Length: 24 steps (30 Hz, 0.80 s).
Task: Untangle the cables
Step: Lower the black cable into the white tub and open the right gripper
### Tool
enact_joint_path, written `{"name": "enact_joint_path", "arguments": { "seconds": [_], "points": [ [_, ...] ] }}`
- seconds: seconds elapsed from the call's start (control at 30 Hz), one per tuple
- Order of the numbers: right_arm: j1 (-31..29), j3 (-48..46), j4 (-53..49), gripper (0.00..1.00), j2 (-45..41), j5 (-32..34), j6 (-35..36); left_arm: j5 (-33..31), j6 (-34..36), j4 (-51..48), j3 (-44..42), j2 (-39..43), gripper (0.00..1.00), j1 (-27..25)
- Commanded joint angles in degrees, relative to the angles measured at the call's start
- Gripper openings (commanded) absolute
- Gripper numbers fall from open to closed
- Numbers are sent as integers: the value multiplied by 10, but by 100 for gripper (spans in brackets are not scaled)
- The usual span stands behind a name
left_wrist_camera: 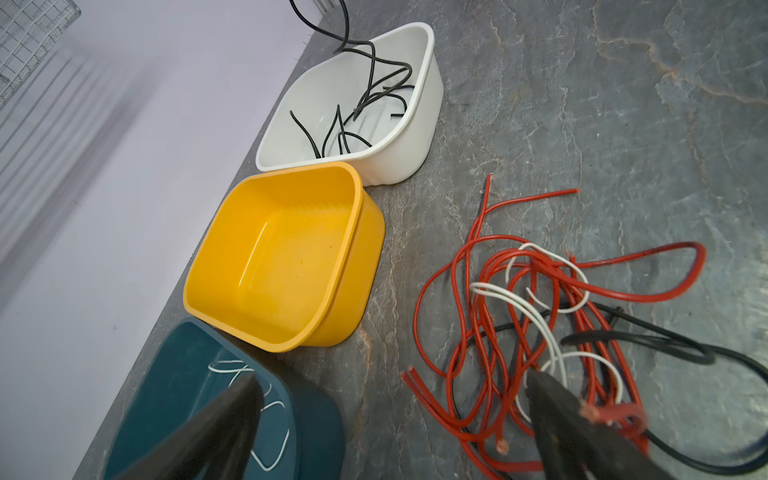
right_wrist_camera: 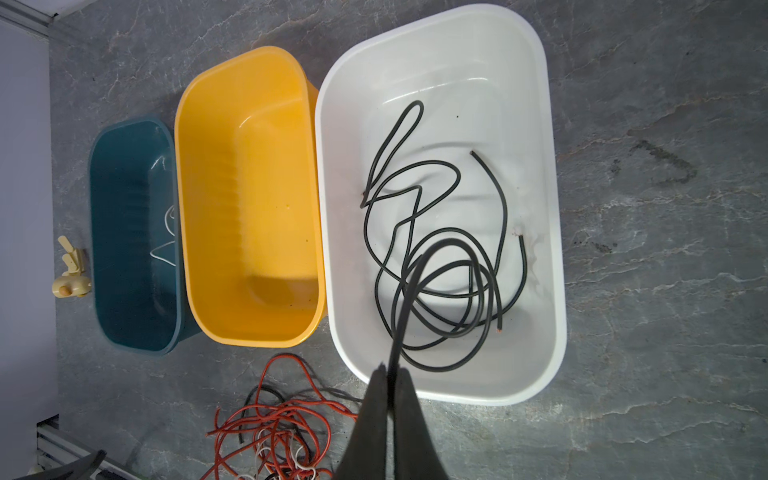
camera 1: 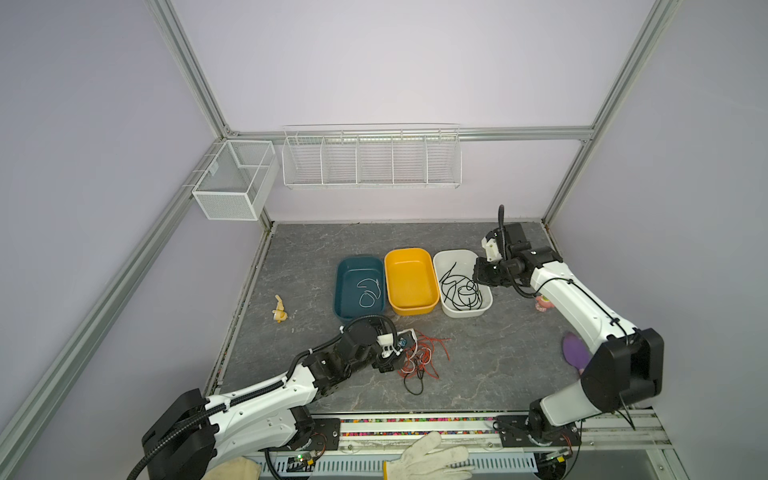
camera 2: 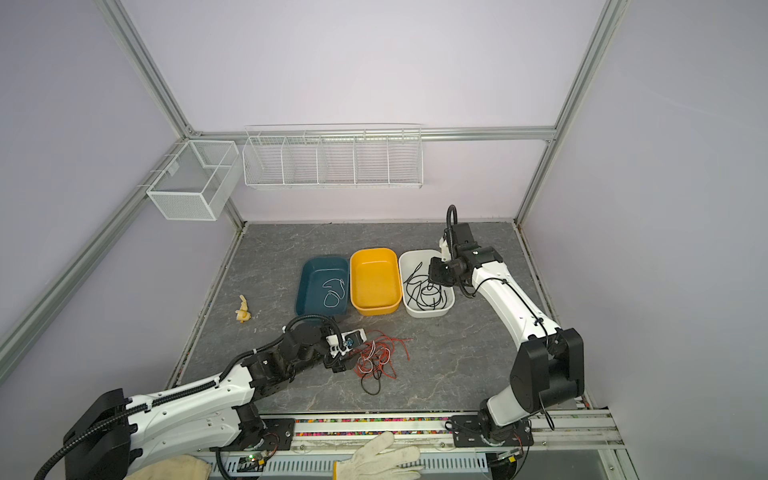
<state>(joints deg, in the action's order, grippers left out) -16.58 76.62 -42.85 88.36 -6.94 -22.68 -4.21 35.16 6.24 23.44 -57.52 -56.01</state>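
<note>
My right gripper lowers toward the black coils inside the white bin next and releases the black cable over them. The cable's hanging length already rests among them.
A tangle of red, white and black cables (camera 1: 424,360) (camera 2: 377,358) (left_wrist_camera: 540,316) (right_wrist_camera: 274,428) lies on the grey table in front of three bins. My left gripper (camera 1: 395,362) (left_wrist_camera: 392,380) is open at the tangle's left edge, one finger (left_wrist_camera: 557,415) over its strands. My right gripper (camera 1: 478,275) (right_wrist_camera: 388,370) hovers over the white bin (camera 1: 465,314) (right_wrist_camera: 449,58), shut on a black cable (right_wrist_camera: 401,307) that hangs into the bin among other black cables (camera 1: 459,291). The teal bin (camera 1: 345,291) holds a white cable (camera 1: 368,291). The yellow bin (camera 1: 411,282) is empty.
A small yellow toy (camera 1: 279,311) lies left of the bins. A pink object (camera 1: 543,304) and a purple one (camera 1: 575,351) sit under the right arm. Wire baskets (camera 1: 370,160) hang on the back wall. A white glove (camera 1: 428,457) rests on the front rail.
</note>
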Motion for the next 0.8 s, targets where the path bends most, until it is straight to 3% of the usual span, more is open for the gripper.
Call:
{"name": "enact_joint_path", "arguments": {
  "seconds": [0.0,0.4,0.77],
  "points": [
    [1,15,17,7,13,-8,-3,-6,2,18,-7,10,99,-2],
    [1,44,16,7,75,-11,-7,-8,-2,20,-9,14,99,-2],
    [-1,64,4,17,117,-4,-10,-9,1,25,-10,18,99,-2]
  ]
}}
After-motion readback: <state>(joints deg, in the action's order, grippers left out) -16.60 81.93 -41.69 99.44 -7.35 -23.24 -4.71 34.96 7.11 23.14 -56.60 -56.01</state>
